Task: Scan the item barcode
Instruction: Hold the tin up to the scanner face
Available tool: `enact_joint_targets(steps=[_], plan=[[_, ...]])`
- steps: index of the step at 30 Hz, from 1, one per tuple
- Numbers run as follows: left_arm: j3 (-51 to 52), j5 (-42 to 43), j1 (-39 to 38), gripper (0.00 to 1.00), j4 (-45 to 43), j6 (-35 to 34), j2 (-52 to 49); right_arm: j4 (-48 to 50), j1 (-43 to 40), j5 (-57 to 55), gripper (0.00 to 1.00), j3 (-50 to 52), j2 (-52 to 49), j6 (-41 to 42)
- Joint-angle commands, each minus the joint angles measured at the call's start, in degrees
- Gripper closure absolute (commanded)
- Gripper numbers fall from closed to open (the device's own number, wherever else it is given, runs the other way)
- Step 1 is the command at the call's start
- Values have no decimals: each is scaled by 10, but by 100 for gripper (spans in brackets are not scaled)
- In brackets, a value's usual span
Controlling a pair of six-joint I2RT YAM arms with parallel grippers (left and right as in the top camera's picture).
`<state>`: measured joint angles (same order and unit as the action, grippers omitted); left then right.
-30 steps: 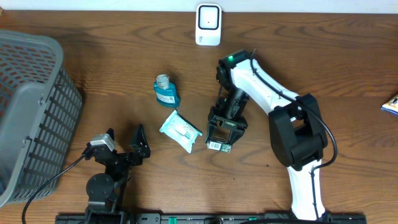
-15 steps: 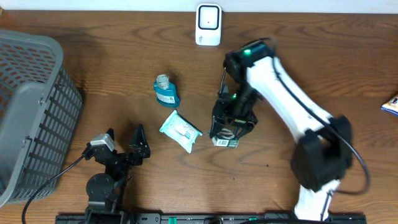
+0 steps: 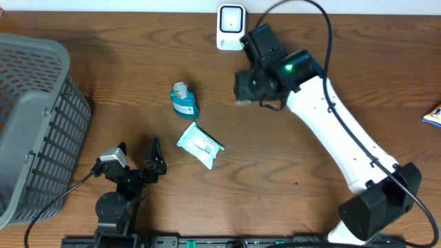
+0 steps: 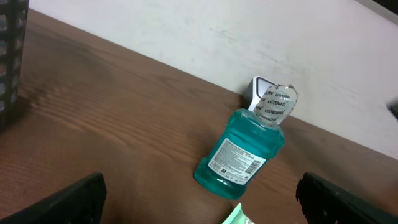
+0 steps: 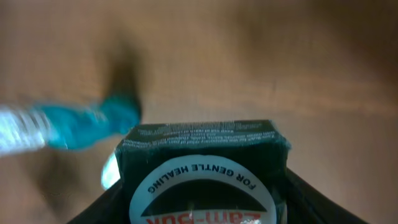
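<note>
The tabletop beside the small packet is clear, so the robot's right gripper should next swing the box outward to the scanner, then move it across and down there, and then let it go.
My right gripper [image 3: 249, 87] is shut on a dark green box [image 3: 244, 88] and holds it off the table, just in front of the white scanner [image 3: 231, 27] at the back edge. The right wrist view shows that box [image 5: 205, 155] in its lower middle, with a white round label reading "for gentle healing", and a black finger on each side of it. The barcode is not visible. My left gripper [image 3: 138, 158] rests near the front left, open and empty, its fingers [image 4: 68, 202] spread wide.
A teal mouthwash bottle [image 3: 184, 100] stands left of centre, also in the left wrist view [image 4: 242, 155]. A pale green wipes pack [image 3: 200, 145] lies in front of it. A grey basket [image 3: 34, 124] fills the left side. A small packet [image 3: 434, 116] sits at the right edge.
The right arm has lifted the green box from the table beside the wipes pack and carried it back toward the scanner. The left arm has not moved.
</note>
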<state>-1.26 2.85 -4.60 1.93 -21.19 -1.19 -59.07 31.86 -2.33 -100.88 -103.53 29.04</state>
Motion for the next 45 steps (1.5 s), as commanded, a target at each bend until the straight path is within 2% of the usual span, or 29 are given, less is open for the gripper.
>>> enact_joint_targets(steps=[1, 5, 11, 13, 16, 24, 30, 36, 40, 45], plan=[[10, -7, 2, 2, 19, 1, 2, 64, 32, -136, 67, -2, 12, -7], [10, -7, 2, 2, 19, 1, 2, 146, 48, -187, 66, -1, 11, -30], [10, -7, 2, 2, 19, 1, 2, 249, 37, -192, 67, 2, 6, -78], [10, -7, 2, 2, 19, 1, 2, 341, 26, -192, 60, 2, -13, -136], [10, -7, 2, 3, 19, 1, 2, 404, 15, -192, 60, 2, -36, -173], [10, -7, 2, 2, 19, 1, 2, 586, -17, -191, 67, 2, -146, -262], [10, -7, 2, 2, 19, 1, 2, 768, -33, -122, 62, 2, -235, -337], [10, -7, 2, 2, 19, 1, 2, 948, -47, -105, 57, 1, -320, -340], [10, -7, 2, 2, 19, 1, 2, 1001, -63, -51, 56, -11, -369, -340], [10, -7, 2, 2, 19, 1, 2, 988, -75, -45, 52, -62, -422, -338]])
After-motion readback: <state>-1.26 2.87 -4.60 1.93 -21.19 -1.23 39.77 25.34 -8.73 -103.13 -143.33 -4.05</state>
